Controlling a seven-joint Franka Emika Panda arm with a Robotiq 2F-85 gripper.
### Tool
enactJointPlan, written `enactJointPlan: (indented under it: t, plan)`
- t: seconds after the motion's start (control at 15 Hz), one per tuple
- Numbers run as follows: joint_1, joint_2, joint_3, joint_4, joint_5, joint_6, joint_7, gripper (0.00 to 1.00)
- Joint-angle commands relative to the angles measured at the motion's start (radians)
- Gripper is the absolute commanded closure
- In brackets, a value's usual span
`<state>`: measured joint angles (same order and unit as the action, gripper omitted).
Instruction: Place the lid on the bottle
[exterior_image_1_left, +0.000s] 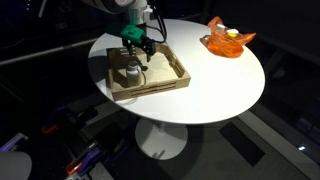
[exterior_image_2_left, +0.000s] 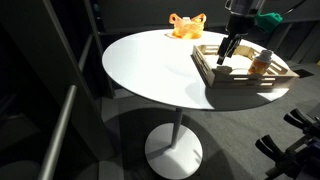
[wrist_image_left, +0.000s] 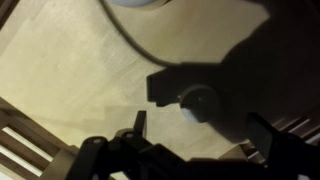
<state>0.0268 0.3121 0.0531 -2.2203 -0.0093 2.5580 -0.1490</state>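
My gripper's fingers are open. They should go down around the rim of the tiny round lid (wrist_image_left: 197, 100) on the bottom of the tray and then close.
A small white bottle (exterior_image_1_left: 130, 73) with an orange label stands upright in the wooden tray (exterior_image_1_left: 175, 78) on the round white table; it also shows in an exterior view (exterior_image_2_left: 262, 63). My gripper (exterior_image_1_left: 138, 46) hangs low over the tray's floor just behind the bottle, as both exterior views show (exterior_image_2_left: 228, 52). In the wrist view a tiny round lid (wrist_image_left: 197, 100) lies on the tray floor in shadow, between and just ahead of my open fingers (wrist_image_left: 205, 130). The fingers are apart and hold nothing. A pale round shape at the top edge (wrist_image_left: 135, 3) may be the bottle.
An orange translucent bag (exterior_image_1_left: 228, 40) sits at the far side of the table (exterior_image_1_left: 220, 90), apart from the tray; it also shows in an exterior view (exterior_image_2_left: 185, 26). The tray's raised slatted walls (wrist_image_left: 25, 140) surround the gripper. The table edge lies close to the tray.
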Motion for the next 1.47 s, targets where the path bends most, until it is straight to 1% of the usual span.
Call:
enactJointPlan:
  t: [0.0, 0.6, 0.87, 1.0, 1.2, 1.4]
  plan:
    - [-0.013, 0.040, 0.012, 0.039, 0.010, -0.002, -0.024, 0.00]
    - [0.006, 0.069, -0.007, 0.059, -0.029, -0.016, 0.016, 0.00]
    - [0.011, 0.073, -0.013, 0.061, -0.042, -0.018, 0.025, 0.09]
    - [0.011, 0.075, -0.014, 0.061, -0.046, -0.018, 0.025, 0.10]
    - [0.012, 0.082, -0.013, 0.064, -0.046, -0.020, 0.025, 0.08]
    - [0.013, 0.090, -0.012, 0.068, -0.046, -0.021, 0.025, 0.09]
